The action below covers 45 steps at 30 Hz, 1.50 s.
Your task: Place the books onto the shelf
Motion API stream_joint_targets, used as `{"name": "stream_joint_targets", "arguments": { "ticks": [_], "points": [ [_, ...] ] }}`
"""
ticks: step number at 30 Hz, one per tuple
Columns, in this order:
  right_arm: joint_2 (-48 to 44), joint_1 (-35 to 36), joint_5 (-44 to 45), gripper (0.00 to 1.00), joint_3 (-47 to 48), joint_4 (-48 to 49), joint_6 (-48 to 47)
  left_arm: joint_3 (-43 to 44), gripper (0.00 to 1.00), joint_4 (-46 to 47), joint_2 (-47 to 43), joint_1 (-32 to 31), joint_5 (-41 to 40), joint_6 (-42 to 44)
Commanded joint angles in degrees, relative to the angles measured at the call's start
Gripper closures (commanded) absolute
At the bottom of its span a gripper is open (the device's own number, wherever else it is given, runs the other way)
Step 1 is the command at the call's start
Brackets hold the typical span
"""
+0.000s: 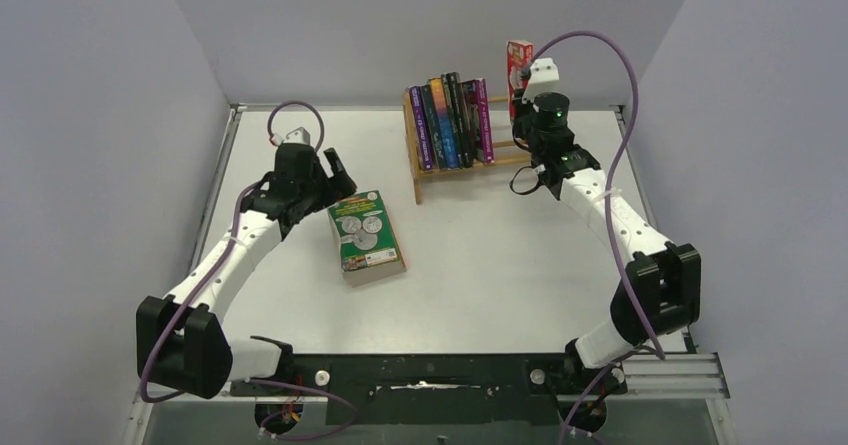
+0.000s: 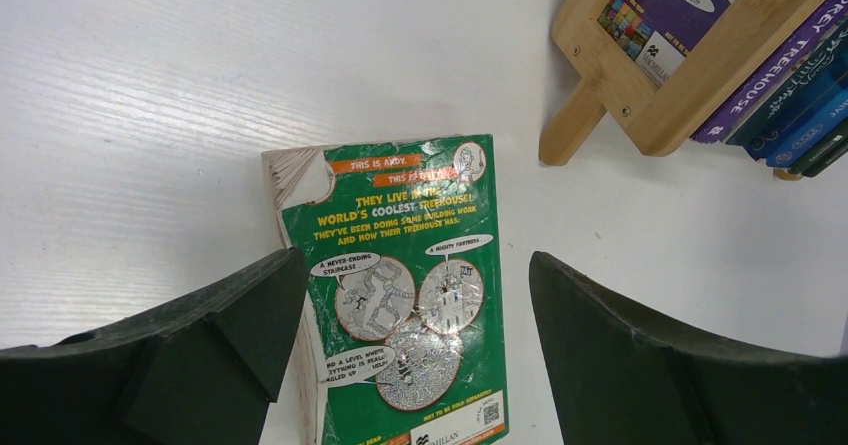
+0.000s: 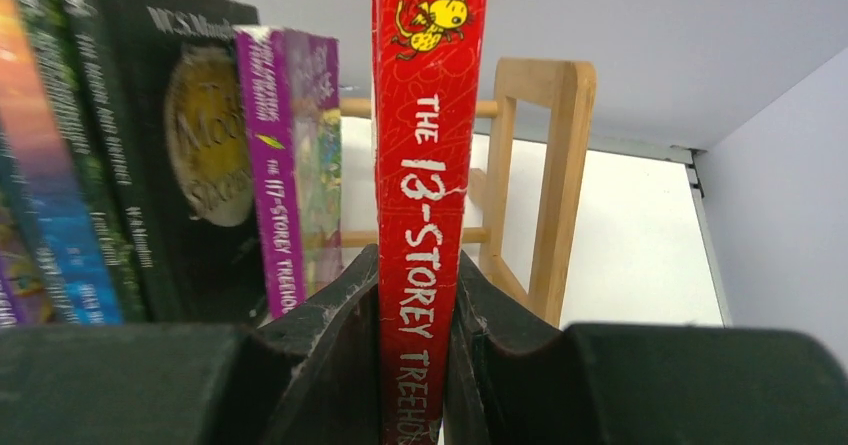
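Observation:
My right gripper is above the empty gap beside the purple book, so next it should move down toward the purple book and let go of the red book in that gap.
A red book (image 3: 430, 165) stands upright with its spine toward me, and my right gripper (image 3: 418, 275) is shut on it. It hangs just above the right end of the shelf (image 1: 414, 165), between the purple book (image 3: 275, 165) and the wooden end frame (image 3: 555, 185). In the top view the red book (image 1: 518, 60) rises above my right gripper (image 1: 520, 90). Several books (image 1: 450, 123) stand in a row in the shelf. A green book (image 1: 366, 237) lies flat on the table. My left gripper (image 2: 418, 265) hovers open over the green book (image 2: 410, 305), one finger on either side of it.
The white table (image 1: 500, 265) is walled in grey at the left, back and right. The shelf's left end frame (image 2: 690, 95) stands just beyond the green book. A black rail (image 1: 420, 375) carrying both arm bases runs along the near edge.

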Motion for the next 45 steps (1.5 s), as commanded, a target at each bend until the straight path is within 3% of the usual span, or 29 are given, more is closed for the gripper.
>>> {"name": "stream_joint_targets", "arguments": {
  "ticks": [1, 6, 13, 31, 37, 45],
  "points": [
    [0.69, -3.27, -4.26, 1.0, -1.4, 13.98, -1.35, 0.46, 0.18, 3.36, 0.27, 0.04, 1.45, -0.45],
    [3.92, -4.65, -9.18, 1.0, -4.5, 19.21, 0.0, -0.2, 0.18, 3.87, 0.47, 0.05, 1.84, -0.73],
    [8.77, -4.6, -12.64, 1.0, -3.44, 19.32, 1.91, -0.41, 0.18, 3.73, 0.22, 0.03, 1.74, -0.76],
    [18.0, -1.94, -12.68, 1.0, 2.48, 15.56, 3.07, -0.54, 0.18, 3.05, -0.76, 0.11, 1.47, -0.75],
    [20.62, -1.31, -12.1, 0.87, 5.15, 14.2, 3.07, -0.78, 0.18, 2.38, -1.43, 0.11, 1.16, -0.66],
    [18.22, 0.06, -10.81, 0.57, 4.78, 13.92, 2.93, -1.25, 0.18, 2.33, -1.99, 0.11, 1.08, -0.89]
  ]
}}
